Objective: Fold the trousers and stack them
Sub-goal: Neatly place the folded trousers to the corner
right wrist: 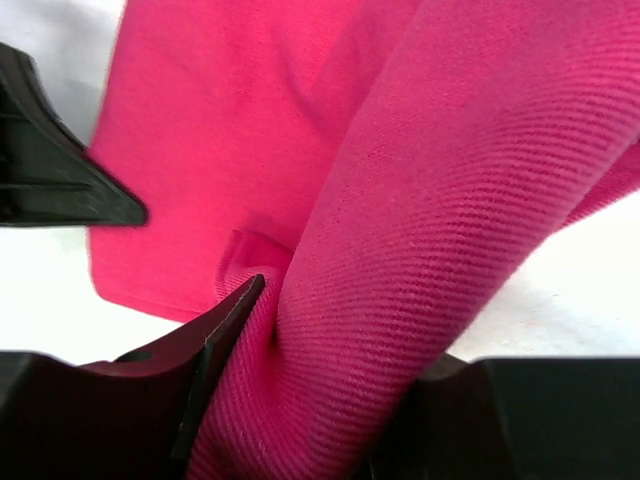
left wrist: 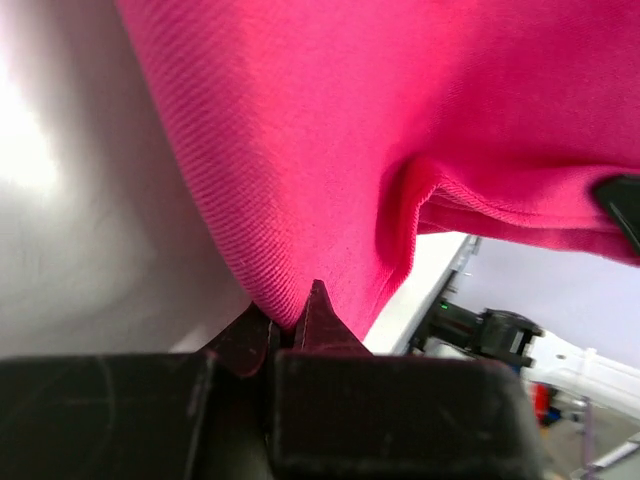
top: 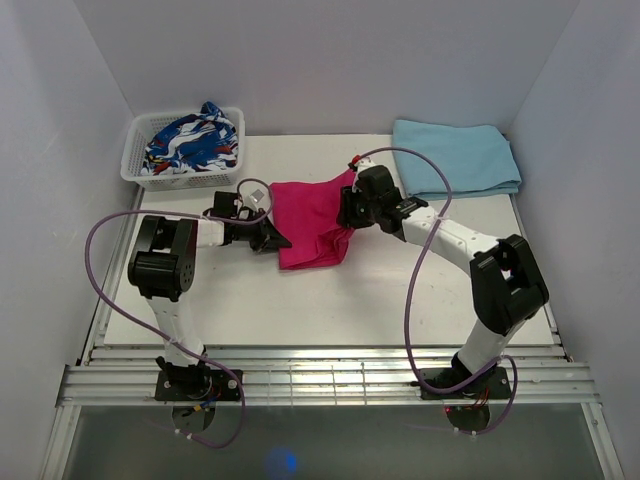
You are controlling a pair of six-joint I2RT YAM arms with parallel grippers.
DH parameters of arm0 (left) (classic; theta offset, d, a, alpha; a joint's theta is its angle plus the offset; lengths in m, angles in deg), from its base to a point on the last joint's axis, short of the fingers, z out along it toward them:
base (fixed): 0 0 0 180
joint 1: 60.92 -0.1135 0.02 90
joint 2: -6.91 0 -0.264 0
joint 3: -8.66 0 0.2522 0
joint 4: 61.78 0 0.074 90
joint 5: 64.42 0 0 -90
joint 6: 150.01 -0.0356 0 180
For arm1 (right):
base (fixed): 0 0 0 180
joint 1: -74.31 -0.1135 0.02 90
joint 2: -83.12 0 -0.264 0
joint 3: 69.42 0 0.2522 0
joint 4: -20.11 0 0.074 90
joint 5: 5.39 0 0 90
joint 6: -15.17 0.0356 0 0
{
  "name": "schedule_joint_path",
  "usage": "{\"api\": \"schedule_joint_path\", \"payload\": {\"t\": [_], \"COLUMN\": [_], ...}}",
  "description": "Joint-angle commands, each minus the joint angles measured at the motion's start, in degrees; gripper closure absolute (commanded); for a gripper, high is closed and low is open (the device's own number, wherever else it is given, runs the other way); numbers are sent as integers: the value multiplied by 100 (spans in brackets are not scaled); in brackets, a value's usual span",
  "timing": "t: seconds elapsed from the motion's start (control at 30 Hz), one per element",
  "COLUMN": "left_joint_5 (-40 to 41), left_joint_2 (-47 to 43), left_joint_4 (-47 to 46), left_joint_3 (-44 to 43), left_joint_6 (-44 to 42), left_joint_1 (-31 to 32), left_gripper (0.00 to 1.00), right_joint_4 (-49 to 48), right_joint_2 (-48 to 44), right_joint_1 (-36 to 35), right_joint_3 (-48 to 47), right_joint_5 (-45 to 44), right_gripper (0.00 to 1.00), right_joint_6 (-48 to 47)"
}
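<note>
Next, my right gripper lifts over the folded light blue cloth (top: pixel 460 158) and releases the trousers (top: pixel 312 222). The light blue cloth lies outward and to its right in the top view.
The magenta-pink trousers (top: pixel 312 222) are gathered and partly lifted between my two grippers in the middle of the white table (top: pixel 300 300). My left gripper (top: pixel 276 238) is at their left edge, and in the left wrist view it (left wrist: pixel 285 325) is shut on a thin lip of the trousers (left wrist: pixel 400 120). My right gripper (top: pixel 350 210) is at their right edge. In the right wrist view it (right wrist: pixel 330 390) is shut on a thick roll of the trousers (right wrist: pixel 420 220), which rises from the flat part lying on the table.
A white basket (top: pixel 180 181) at the back left holds a blue-white-red patterned garment (top: pixel 190 140). A folded light blue cloth (top: pixel 455 155) lies at the back right. White walls close in the left, back and right sides of the table.
</note>
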Motion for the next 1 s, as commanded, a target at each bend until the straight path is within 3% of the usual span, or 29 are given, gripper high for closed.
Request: {"api": "schedule_joint_path", "payload": {"t": [0.0,0.13,0.33,0.53,0.73,0.77,0.8,0.97], "left_joint_5": [164,296,427,542,638,691,735,1122], "left_joint_2": [-434,-400,329,1847,3255,3692,3940,4496], "left_joint_4": [95,-62,-739,-1739,-3216,-3340,-3411,-3623], "left_joint_3": [-566,-1146,-2419,-4166,-5627,-6177,-6487,-6790], "left_joint_6": [-722,-1205,-1690,-1286,-750,-549,-460,-302], "left_joint_1": [126,547,1356,1673,1761,1779,1796,1893], "left_gripper": [100,100,100,100,100,100,96,36], "right_joint_4": [-233,-524,-1173,-2042,-2888,-2949,-3081,-3319], "right_joint_2": [-254,-588,-879,-739,-10,87,297,1036], "right_joint_1": [296,910,1894,2835,3565,3627,3680,3971], "right_joint_3": [-229,-115,-115,-308,-843,-1036,-1142,-1722], "right_joint_5": [-140,-34,414,748,599,538,502,625], "right_gripper": [92,92,92,92,92,92,92,92], "right_joint_6": [-767,-1383,-2569,-3465,-3678,-3678,-3704,-3713]}}
